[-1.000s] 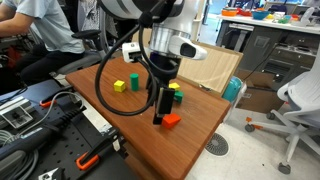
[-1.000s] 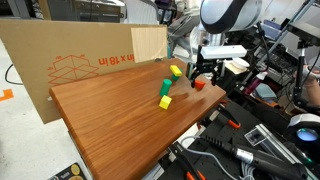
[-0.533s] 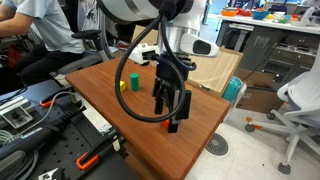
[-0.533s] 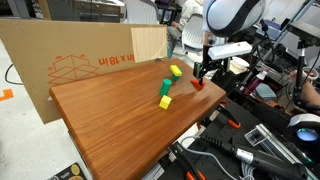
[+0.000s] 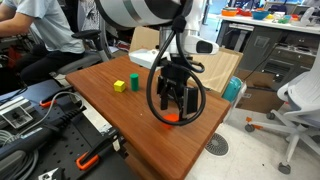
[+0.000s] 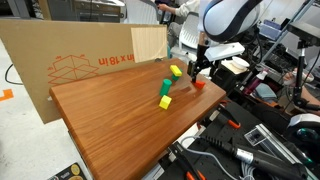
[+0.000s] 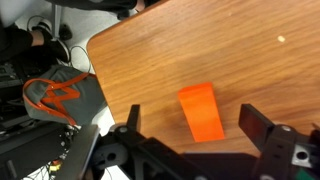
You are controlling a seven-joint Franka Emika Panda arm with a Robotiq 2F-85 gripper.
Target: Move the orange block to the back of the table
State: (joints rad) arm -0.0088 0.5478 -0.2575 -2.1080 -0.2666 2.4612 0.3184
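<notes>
The gripper lowers around the long sides of the orange block (image 5: 171, 119) (image 7: 202, 110) next and closes, since the block lies below, already between the open fingers.
The orange block (image 7: 202, 110) lies flat on the reddish-brown table (image 7: 200, 45), between my two open fingers in the wrist view. My gripper (image 7: 194, 122) is open above it and does not touch it. In an exterior view the gripper (image 5: 173, 108) hangs straight down over the orange block (image 5: 171, 119) near a table corner. In an exterior view the block (image 6: 199, 84) shows just below the gripper (image 6: 198, 72) at the table's edge.
A yellow cube (image 5: 119, 86) and a green block (image 5: 132, 82) sit farther along the table. A yellow-and-green block pair (image 6: 166, 95) and another pair (image 6: 176, 71) show on the table. A cardboard box (image 6: 70, 60) stands beside it. A person sits behind.
My gripper has swung round and moved across above the orange block, which still lies below the open fingers. The block has not moved.
</notes>
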